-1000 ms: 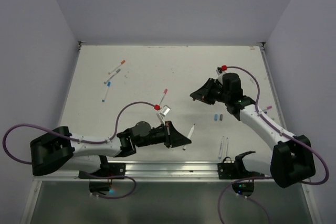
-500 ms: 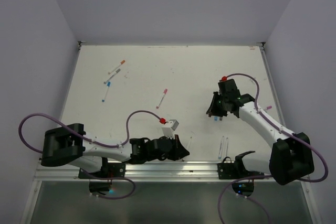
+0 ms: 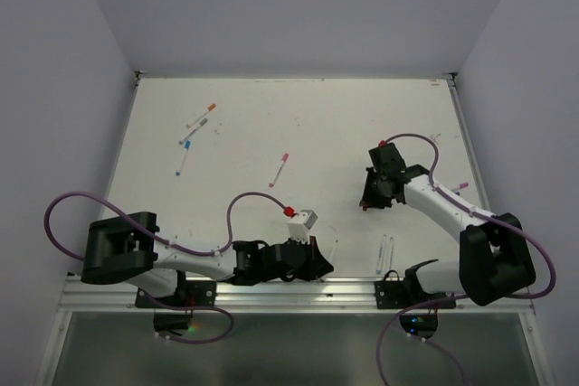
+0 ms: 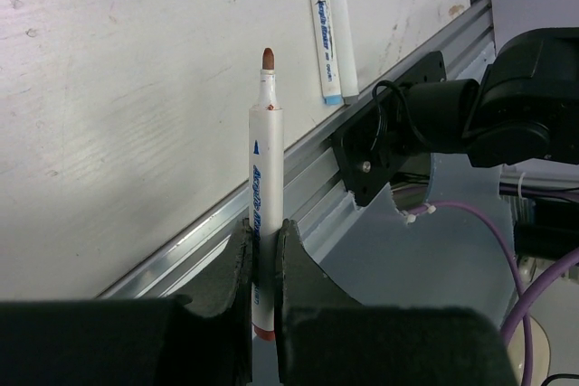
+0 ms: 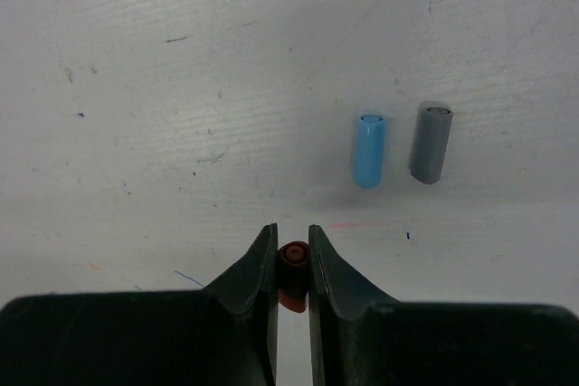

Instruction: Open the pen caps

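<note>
The blue and grey caps lie side by side, so next I will lower my right gripper outward to bare tabletop at the blue cap's free side [image 5: 311, 164] and let go.
My left gripper [image 4: 264, 228] is shut on the barrel of an uncapped white pen [image 4: 264, 151] with a brownish-red tip, held over the table's near rail; it is at the near edge in the top view [image 3: 317, 259]. My right gripper [image 5: 291, 237] is shut on a small red cap [image 5: 292, 264], low over the table. A blue cap [image 5: 368, 149] and a grey cap [image 5: 431, 142] lie side by side just beyond it. The right gripper shows in the top view [image 3: 371, 198], right of centre, and hides those caps there.
Two uncapped pens [image 3: 384, 253] lie side by side near the front rail, also in the left wrist view [image 4: 326, 33]. Three capped pens [image 3: 190, 137] lie at the far left, a red-capped one [image 3: 280, 169] in the middle, a pink-ended one [image 3: 460, 187] by the right arm.
The left gripper has drawn back to the near edge with the pen. The right gripper has moved nearer and lower, holding the red cap, to beside the blue and grey caps.
</note>
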{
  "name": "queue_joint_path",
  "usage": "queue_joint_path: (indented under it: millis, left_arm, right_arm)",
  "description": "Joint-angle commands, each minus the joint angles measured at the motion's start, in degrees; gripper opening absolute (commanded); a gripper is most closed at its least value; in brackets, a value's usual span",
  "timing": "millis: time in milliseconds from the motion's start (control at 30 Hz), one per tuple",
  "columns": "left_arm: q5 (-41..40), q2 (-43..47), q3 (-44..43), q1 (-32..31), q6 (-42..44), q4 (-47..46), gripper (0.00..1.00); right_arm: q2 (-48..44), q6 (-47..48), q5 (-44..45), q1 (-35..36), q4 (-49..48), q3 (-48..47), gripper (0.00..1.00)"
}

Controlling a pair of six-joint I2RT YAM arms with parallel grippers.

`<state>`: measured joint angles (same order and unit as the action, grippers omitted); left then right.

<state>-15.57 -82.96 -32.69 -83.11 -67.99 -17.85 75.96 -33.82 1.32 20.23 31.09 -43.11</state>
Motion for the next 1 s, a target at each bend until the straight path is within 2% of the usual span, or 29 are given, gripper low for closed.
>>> queue_joint_path:
  millis: [0,300,400,967]
  left_arm:
    - [-3.15,0.87,-0.71,-0.47,-0.57,-0.70,0.00]
    - [-3.76,1.48,-0.18,-0.65,-0.66,-0.17,0.00]
    - [-3.85,1.48,-0.01,-0.65,-0.83,-0.26,0.00]
    - [-3.41,1.13,0.26,-0.65,-1.01,-0.61,0.00]
  right_arm:
    - [1.46,0.43,2.81,0.42,-2.79,-0.39,0.00]
    - [5.60,0.25,8.69,2.97,-0.95,-3.38,0.00]
    - [6.82,-0.01,9.48,3.59,-1.30,-3.56,0.05]
    - [13.15,0.69,14.06,4.73,-0.95,-7.51,0.16]
